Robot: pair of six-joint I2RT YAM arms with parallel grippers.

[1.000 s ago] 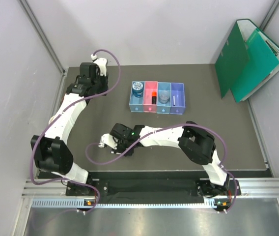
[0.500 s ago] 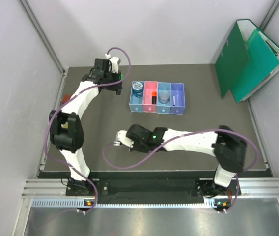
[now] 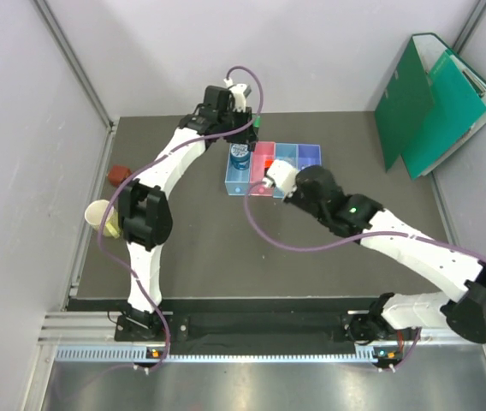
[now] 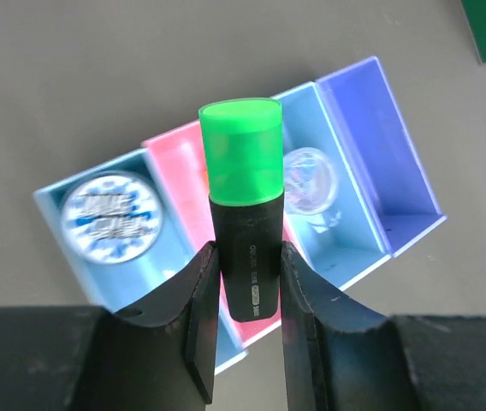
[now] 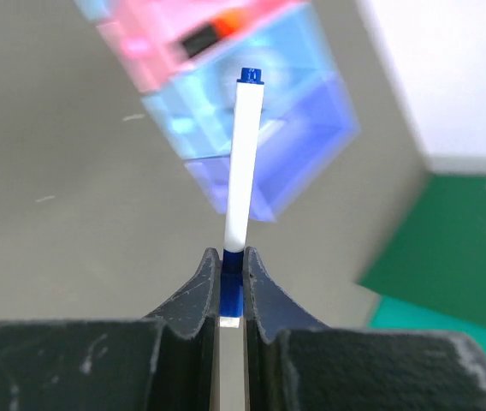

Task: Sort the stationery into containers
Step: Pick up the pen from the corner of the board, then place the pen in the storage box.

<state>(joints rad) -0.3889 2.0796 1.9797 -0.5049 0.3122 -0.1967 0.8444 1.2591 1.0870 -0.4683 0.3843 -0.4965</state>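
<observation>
The green highlighter will next go down and to the right in the overhead view with my left gripper, over the pink bin (image 3: 262, 167) (image 4: 206, 224). An orange-and-black highlighter is already in that bin.
My left gripper (image 4: 247, 287) is shut on a green highlighter (image 4: 241, 171) with a black body, held above the row of containers (image 3: 273, 167) at the back of the table. A blue round tin (image 4: 110, 214) lies in the left light blue bin, and a small clear round piece (image 4: 307, 171) in the other light blue bin. The pink bin (image 5: 183, 26) holds an orange-and-black highlighter (image 5: 213, 30). My right gripper (image 5: 233, 274) is shut on the blue cap of a white pen (image 5: 245, 163), which points at the light blue and purple-blue bins (image 5: 299, 167). From above, the right gripper (image 3: 269, 182) sits at the bins' front edge.
Green folders (image 3: 435, 103) lean against the back right wall. A pale yellow cup (image 3: 99, 216) and a small reddish-brown item (image 3: 119, 175) lie at the table's left edge. The left arm arches along the left side and the right arm crosses the near right.
Both arms swung toward the bins: the left from the back left corner rightward, the right from the table's middle up to the bins' front. The cup and reddish item came into view.
</observation>
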